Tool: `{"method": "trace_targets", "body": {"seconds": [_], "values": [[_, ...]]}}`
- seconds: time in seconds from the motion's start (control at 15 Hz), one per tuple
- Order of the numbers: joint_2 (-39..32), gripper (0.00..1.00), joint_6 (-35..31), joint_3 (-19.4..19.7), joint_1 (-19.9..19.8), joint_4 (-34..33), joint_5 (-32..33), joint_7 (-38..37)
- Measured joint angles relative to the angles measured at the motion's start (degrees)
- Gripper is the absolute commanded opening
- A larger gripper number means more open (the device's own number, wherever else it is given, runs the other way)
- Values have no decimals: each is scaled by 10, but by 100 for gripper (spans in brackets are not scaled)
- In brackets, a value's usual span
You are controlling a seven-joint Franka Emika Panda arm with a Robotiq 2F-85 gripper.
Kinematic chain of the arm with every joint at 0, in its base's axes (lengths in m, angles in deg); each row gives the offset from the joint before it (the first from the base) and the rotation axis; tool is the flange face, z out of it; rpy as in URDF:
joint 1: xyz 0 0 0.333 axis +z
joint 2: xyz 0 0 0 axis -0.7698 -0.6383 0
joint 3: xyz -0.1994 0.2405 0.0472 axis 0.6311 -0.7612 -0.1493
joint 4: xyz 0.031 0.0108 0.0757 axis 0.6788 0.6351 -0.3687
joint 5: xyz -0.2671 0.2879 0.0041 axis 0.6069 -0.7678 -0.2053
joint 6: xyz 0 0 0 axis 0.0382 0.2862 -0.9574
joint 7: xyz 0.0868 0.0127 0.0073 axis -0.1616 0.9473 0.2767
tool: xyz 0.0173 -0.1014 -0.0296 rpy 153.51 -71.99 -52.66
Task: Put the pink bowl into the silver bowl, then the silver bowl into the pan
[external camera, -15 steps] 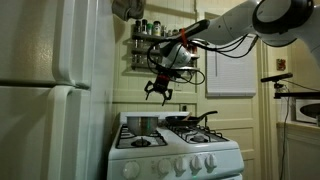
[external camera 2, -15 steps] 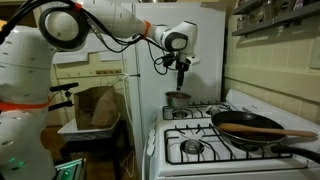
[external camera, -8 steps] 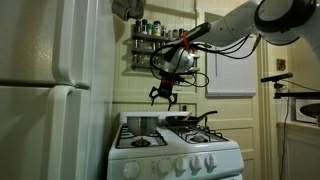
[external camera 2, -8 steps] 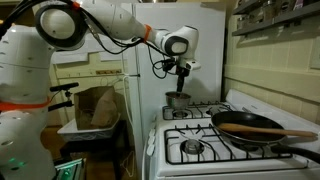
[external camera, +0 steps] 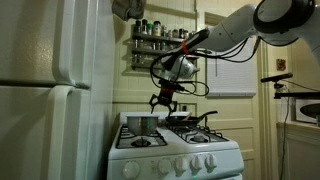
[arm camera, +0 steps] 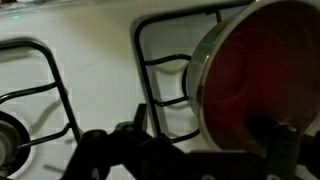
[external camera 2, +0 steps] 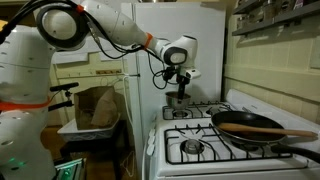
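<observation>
My gripper moves down a short way over the silver bowl's rim point(external camera: 156, 118) point(arm camera: 205, 130) next, before closing, as my open fingers already stand on either side.
The silver bowl point(arm camera: 200, 80) stands on a burner of the white stove and fills the right of the wrist view. A pink bowl point(arm camera: 262, 72) lies inside it. The silver bowl also shows in both exterior views point(external camera: 140, 124) point(external camera 2: 175, 102). My gripper point(arm camera: 212, 145) is open just above the bowl, one finger outside the rim and the other over the inside. It hangs low over the stove in both exterior views point(external camera: 163, 103) point(external camera 2: 181, 93). The black pan point(external camera 2: 248, 125) sits on a burner beside it, handle pointing out; it also shows in an exterior view point(external camera: 185, 120).
The white stove point(external camera: 175, 150) has black burner grates point(arm camera: 160, 75). A white fridge point(external camera: 50, 100) stands close beside the stove. A spice rack point(external camera: 150, 35) hangs on the wall above it. A long wooden piece point(external camera 2: 275, 132) lies across the pan.
My gripper has come down toward the silver bowl, staying open. The bowls and the pan have not moved.
</observation>
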Motion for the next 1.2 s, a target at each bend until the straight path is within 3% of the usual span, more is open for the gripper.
{"method": "trace_targets", "body": {"seconds": [0.13, 0.53, 0.73, 1.2], "values": [[-1, 68, -12, -2, 0, 6, -1, 3], [-6, 19, -21, -11, 3, 17, -2, 8], [-7, 0, -22, -13, 4, 17, -2, 10], [-2, 2, -22, -12, 2, 15, -3, 11]]}}
